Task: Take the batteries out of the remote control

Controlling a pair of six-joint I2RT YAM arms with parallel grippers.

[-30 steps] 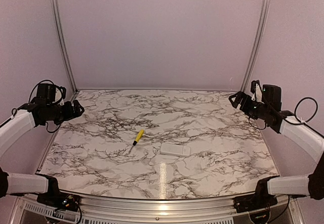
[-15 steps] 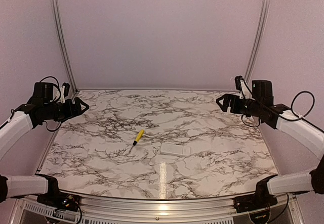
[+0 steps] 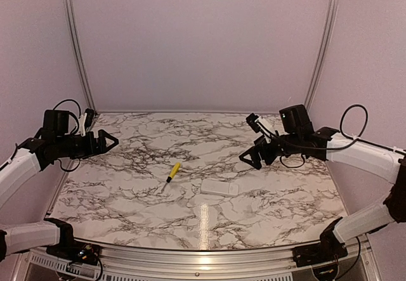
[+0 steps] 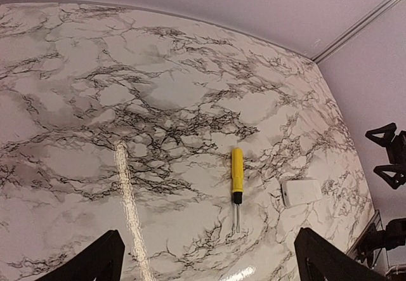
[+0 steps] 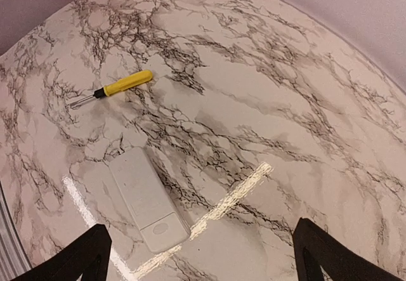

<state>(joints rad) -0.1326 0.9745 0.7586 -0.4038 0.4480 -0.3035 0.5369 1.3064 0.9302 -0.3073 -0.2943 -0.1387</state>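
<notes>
The remote's dimpled end (image 3: 232, 189) (image 5: 163, 231) is below my right gripper, to its left in the top view. My right gripper should go down there next and turn so its fingers are on both slanted long sides of the remote.
The white remote control (image 3: 219, 188) lies flat on the marble table, right of centre. In the right wrist view the remote control (image 5: 147, 200) shows a closed cover with an oval dimple; in the left wrist view its end (image 4: 302, 191) shows at the right. The batteries are hidden. My right gripper (image 3: 252, 156) is open in the air above and to the right of the remote; its gap (image 5: 200, 259) shows wide. My left gripper (image 3: 109, 141) is open over the table's left side; its gap (image 4: 209, 265) is empty.
A yellow-handled screwdriver (image 3: 172, 172) lies left of the remote, also in the left wrist view (image 4: 236, 178) and the right wrist view (image 5: 120, 85). Pale walls with metal corner posts (image 3: 75, 46) enclose the table on three sides.
My right gripper has swung in from the right wall toward the table's centre, still high and short of the remote. My left gripper has moved a little to the right. Remote and screwdriver have not moved.
</notes>
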